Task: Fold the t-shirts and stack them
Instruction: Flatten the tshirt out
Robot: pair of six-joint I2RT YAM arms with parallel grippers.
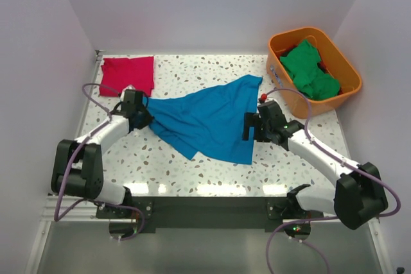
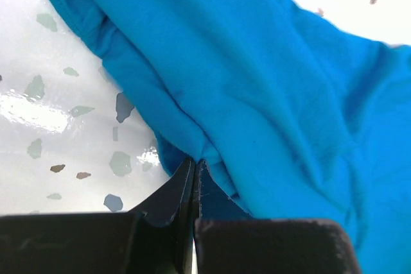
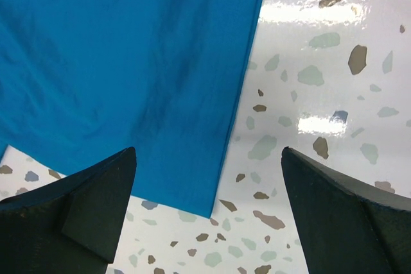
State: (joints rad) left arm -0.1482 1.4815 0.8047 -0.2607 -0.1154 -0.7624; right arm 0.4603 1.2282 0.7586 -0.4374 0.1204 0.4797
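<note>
My right gripper should next go back and down onto the blue t-shirt's near corner on the bin side; bare table beside it leaves finger room.
A bright blue t-shirt lies spread and wrinkled across the middle of the table. My left gripper is shut on its left edge; the left wrist view shows the closed jaws pinching blue cloth. My right gripper is open and empty just above the shirt's right edge; in the right wrist view the shirt's straight hem and corner lie between the spread fingers. A folded crimson red t-shirt lies at the far left. Green t-shirts are piled in the orange bin.
The orange plastic bin stands at the far right corner. The terrazzo tabletop has a raised rim along the near edge. White walls enclose the left, back and right sides.
</note>
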